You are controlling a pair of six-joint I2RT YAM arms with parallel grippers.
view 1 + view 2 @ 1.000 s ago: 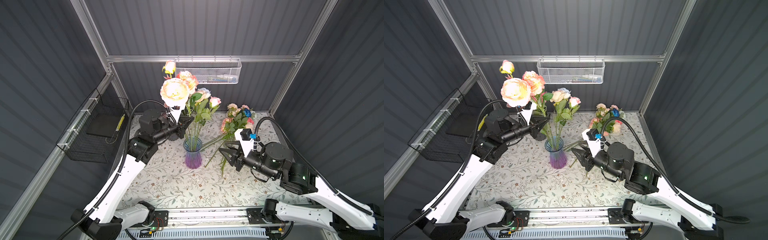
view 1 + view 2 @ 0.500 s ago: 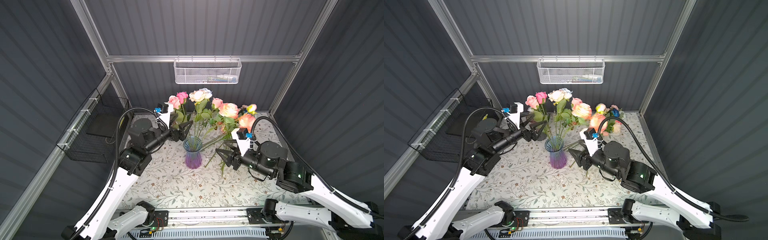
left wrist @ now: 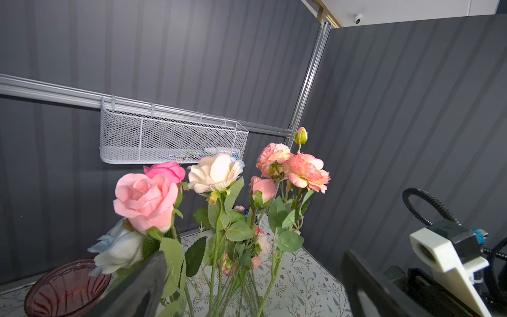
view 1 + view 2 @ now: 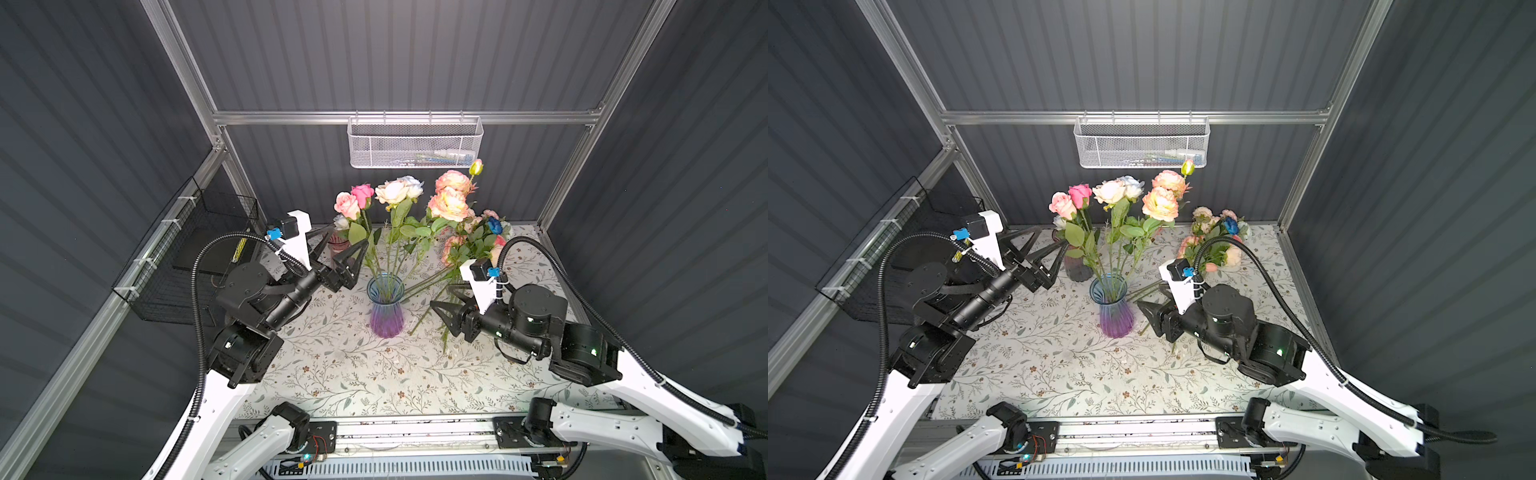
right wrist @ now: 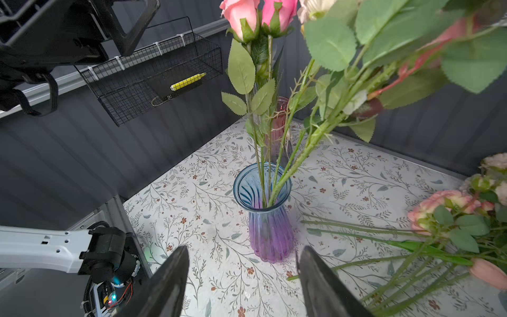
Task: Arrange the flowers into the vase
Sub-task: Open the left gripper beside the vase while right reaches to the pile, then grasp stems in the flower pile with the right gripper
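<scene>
The pile's bare stems still lie outside the vase. My right gripper should next move outward and down onto them, with a turn toward the flowers.
The blue-to-purple glass vase [image 4: 385, 307] [image 4: 1116, 309] [image 5: 267, 219] stands mid-table, holding several flowers [image 4: 392, 192] [image 4: 1113, 192] [image 3: 215, 173]: pink, cream and peach blooms on leafy stems. More flowers [image 4: 473, 243] [image 4: 1214, 245] [image 5: 450, 219] lie in a loose pile at the back right, stems pointing toward the vase. My left gripper [image 4: 348, 237] [image 4: 1051, 237] [image 3: 251, 259] is wide open beside the standing stems, left of the vase, holding nothing. My right gripper [image 4: 441, 297] [image 4: 1150, 297] [image 5: 243, 251] is open and raised well above the table, right of the vase, also holding nothing.
A dark red glass vase [image 4: 338, 246] [image 4: 1077, 268] [image 3: 65, 285] stands behind the left gripper. A white mesh basket [image 4: 415, 143] hangs on the back wall. A black wire basket [image 4: 195, 257] [image 5: 153, 79] with a yellow marker hangs on the left wall.
The left gripper opened and let go of the peach flower stem, which dropped into the vase and leans right. The left arm moved up and to the left, away from the vase. The right gripper's jaws spread wider.
</scene>
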